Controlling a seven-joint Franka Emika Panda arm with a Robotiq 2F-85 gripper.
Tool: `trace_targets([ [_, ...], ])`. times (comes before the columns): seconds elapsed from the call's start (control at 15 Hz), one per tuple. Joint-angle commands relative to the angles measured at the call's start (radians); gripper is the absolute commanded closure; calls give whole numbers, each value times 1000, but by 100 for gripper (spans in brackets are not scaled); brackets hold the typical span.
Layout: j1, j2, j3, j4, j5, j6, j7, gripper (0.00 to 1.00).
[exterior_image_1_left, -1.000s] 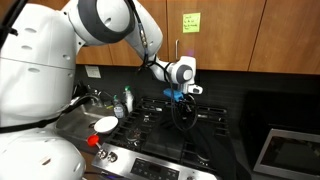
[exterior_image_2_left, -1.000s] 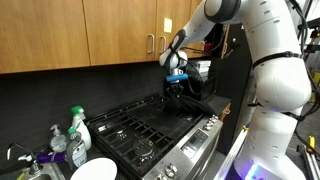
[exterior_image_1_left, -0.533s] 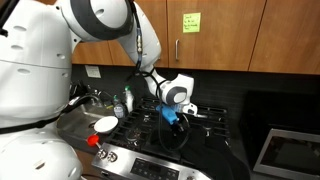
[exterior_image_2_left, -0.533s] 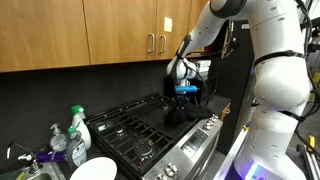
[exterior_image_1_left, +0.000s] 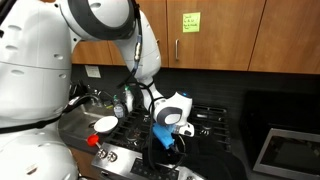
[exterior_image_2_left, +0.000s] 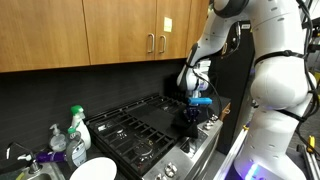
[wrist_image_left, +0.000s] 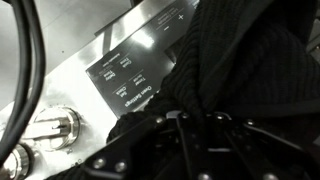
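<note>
Next, my gripper moves outward from the control panel (wrist_image_left: 125, 80) over the middle burner grates and releases the cloth, since the cloth still hangs at the stove's front edge.
My gripper (exterior_image_1_left: 166, 135) is shut on a black knitted cloth (exterior_image_1_left: 163, 150), which hangs limp below the fingers. In both exterior views it hovers over the front edge of the black gas stove (exterior_image_1_left: 205, 118), near the control panel. From the opposite side the gripper (exterior_image_2_left: 193, 104) shows blue parts, with the cloth (exterior_image_2_left: 190, 121) dangling just over the stove (exterior_image_2_left: 140, 125) front. In the wrist view the ribbed cloth (wrist_image_left: 240, 60) fills the right half and bunches between the jaws of the gripper (wrist_image_left: 195, 118). Below it lie the control panel (wrist_image_left: 125, 80) and a metal knob (wrist_image_left: 55, 125).
A white plate (exterior_image_1_left: 105, 124) and a red object (exterior_image_1_left: 93, 141) sit on the counter beside the sink. Soap bottles (exterior_image_2_left: 77, 125) stand by the plate (exterior_image_2_left: 95, 170). Wooden cabinets (exterior_image_2_left: 100, 35) hang above, one with a green note (exterior_image_1_left: 190, 21). A microwave (exterior_image_1_left: 290, 150) sits at the lower right.
The arm has carried the black cloth from above the rear burners down and forward to the stove's front edge. The grip on the cloth has not changed.
</note>
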Motion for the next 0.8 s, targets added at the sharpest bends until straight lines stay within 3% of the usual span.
trace_targets([
  [0.0, 114, -10, -13, -26, -143, 49, 78, 97],
  [0.2, 234, -5, -33, 0, -320, 32, 196, 97],
  [0.47, 322, 3, -24, 61, -425, 1, 277, 97],
  [0.73, 289, 39, 22, 105, -372, 43, 222, 97],
])
